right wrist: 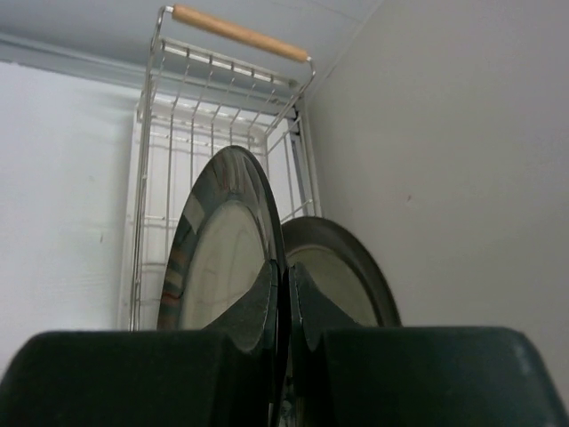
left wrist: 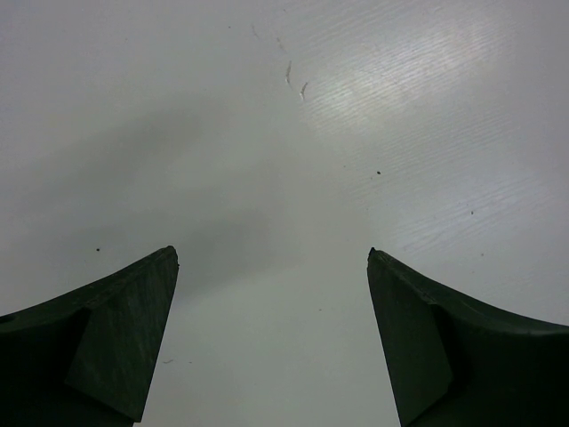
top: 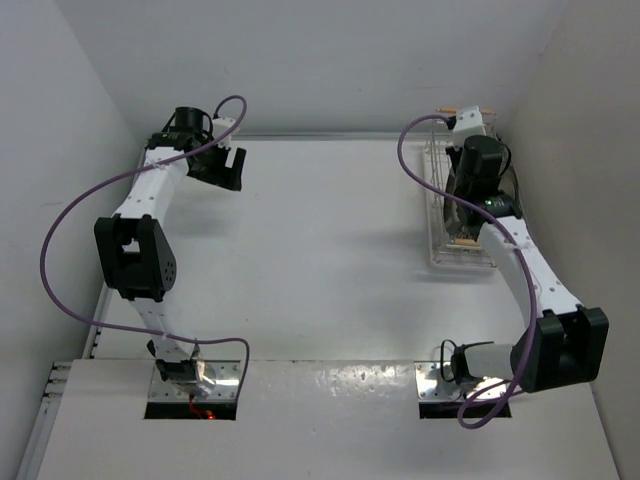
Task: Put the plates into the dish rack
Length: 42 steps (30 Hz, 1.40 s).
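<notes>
My right gripper holds the dark-rimmed plate's rim and will next go down into the rack, easing toward the rack's wire side [top: 435, 200] [right wrist: 140, 222], and then let go of the rim, since the grey-rimmed plate fills the rack's side.
The white wire dish rack [top: 438, 215] stands at the table's right edge, against the wall; its far wooden handle [right wrist: 240, 34] shows in the right wrist view. Two plates stand upright in it. My right gripper [right wrist: 286, 265] is shut on the rim of the glossy dark-rimmed plate with a cream centre [right wrist: 218, 258]. A grey-rimmed plate with a cream centre [right wrist: 342, 262] stands just behind it to the right. The blue floral plate is out of view. My left gripper [left wrist: 271, 253] is open and empty over the bare table, at the far left [top: 225, 168].
The right wall [right wrist: 444, 160] runs close beside the rack. The rack's wire side [right wrist: 142, 196] rises left of the held plate. Purple cables [top: 60, 235] loop off both arms. The white table [top: 320, 250] lies between the arms.
</notes>
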Motion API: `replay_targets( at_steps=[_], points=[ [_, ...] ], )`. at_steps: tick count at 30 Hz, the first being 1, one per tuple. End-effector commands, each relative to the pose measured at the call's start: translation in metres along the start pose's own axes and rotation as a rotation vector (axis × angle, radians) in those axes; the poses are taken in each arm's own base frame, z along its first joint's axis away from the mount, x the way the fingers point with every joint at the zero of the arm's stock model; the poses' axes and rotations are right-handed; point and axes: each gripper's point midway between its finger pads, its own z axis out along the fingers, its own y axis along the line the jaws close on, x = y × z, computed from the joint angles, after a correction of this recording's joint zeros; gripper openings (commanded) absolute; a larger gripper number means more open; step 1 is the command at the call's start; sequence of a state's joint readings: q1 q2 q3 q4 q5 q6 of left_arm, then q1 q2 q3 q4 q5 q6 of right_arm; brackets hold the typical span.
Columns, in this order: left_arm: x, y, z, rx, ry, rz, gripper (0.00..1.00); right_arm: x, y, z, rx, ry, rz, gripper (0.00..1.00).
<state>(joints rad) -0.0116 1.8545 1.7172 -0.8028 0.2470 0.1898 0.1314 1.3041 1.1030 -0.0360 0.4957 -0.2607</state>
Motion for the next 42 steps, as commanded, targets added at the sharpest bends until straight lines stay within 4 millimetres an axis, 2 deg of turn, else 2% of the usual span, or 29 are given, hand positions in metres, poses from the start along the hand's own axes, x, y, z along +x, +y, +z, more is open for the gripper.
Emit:
replay_targets(
  at_steps=[1, 4, 16, 17, 18, 21, 23, 29, 30, 31, 33, 34, 35, 36, 37, 39, 40, 41, 42],
  points=[
    [-0.003, -0.003, -0.006, 0.009, -0.019, 0.007, 0.92, -0.037, -0.022, -0.006, 0.082, -0.145, 0.109, 0.0],
    [-0.003, -0.003, -0.006, 0.009, -0.019, 0.007, 0.92, -0.02, -0.012, 0.0, 0.064, -0.11, 0.089, 0.0],
    [-0.003, -0.003, -0.006, 0.009, -0.019, 0.007, 0.92, -0.001, 0.01, 0.007, -0.007, -0.082, 0.058, 0.0],
    [-0.003, -0.003, -0.006, 0.009, -0.019, 0.007, 0.92, 0.001, 0.01, 0.008, -0.005, -0.08, 0.059, 0.03],
    [-0.003, -0.003, -0.006, 0.009, -0.019, 0.007, 0.92, 0.001, 0.012, 0.008, -0.013, -0.079, 0.058, 0.13],
    [-0.003, -0.003, -0.006, 0.009, -0.019, 0.007, 0.92, 0.0, 0.013, 0.008, -0.02, -0.075, 0.061, 0.2],
    [-0.003, -0.003, -0.006, 0.009, -0.019, 0.007, 0.92, -0.001, 0.013, 0.008, -0.023, -0.076, 0.064, 0.3],
    [-0.003, -0.003, -0.006, 0.009, -0.019, 0.007, 0.92, -0.025, 0.005, -0.002, -0.035, -0.134, 0.088, 0.41],
    [-0.003, -0.003, -0.006, 0.009, -0.019, 0.007, 0.92, -0.035, -0.002, -0.006, -0.031, -0.153, 0.102, 0.45],
    [-0.002, -0.002, -0.006, 0.001, -0.017, 0.007, 0.92, -0.041, -0.001, -0.01, -0.05, -0.169, 0.123, 0.55],
    [-0.001, 0.004, -0.007, -0.017, -0.014, -0.001, 0.92, -0.058, -0.006, -0.021, -0.076, -0.198, 0.197, 0.68],
    [0.001, 0.004, -0.007, -0.015, -0.005, -0.003, 0.92, -0.068, -0.001, -0.029, -0.128, -0.228, 0.225, 0.77],
    [0.002, 0.006, -0.007, -0.029, -0.001, -0.003, 0.92, -0.073, 0.009, -0.038, -0.214, -0.238, 0.222, 0.92],
    [0.0, 0.008, -0.012, -0.047, -0.008, 0.0, 0.92, -0.072, 0.015, -0.048, -0.268, -0.233, 0.219, 1.0],
    [0.008, 0.012, -0.01, -0.049, 0.01, -0.013, 0.92, -0.074, 0.032, -0.064, -0.392, -0.253, 0.224, 1.0],
    [0.012, 0.015, -0.021, -0.072, 0.003, -0.01, 0.92, -0.079, 0.061, -0.095, -0.608, -0.307, 0.229, 1.0],
    [0.016, 0.016, -0.023, -0.082, 0.01, -0.011, 0.92, -0.055, 0.079, -0.103, -0.676, -0.262, 0.248, 1.0],
    [0.028, 0.017, -0.022, -0.081, 0.033, -0.024, 0.92, -0.048, 0.09, -0.111, -0.733, -0.238, 0.296, 1.0],
    [0.033, 0.017, -0.024, -0.088, 0.042, -0.025, 0.92, -0.046, 0.106, -0.131, -0.848, -0.243, 0.328, 1.0]
  ],
)
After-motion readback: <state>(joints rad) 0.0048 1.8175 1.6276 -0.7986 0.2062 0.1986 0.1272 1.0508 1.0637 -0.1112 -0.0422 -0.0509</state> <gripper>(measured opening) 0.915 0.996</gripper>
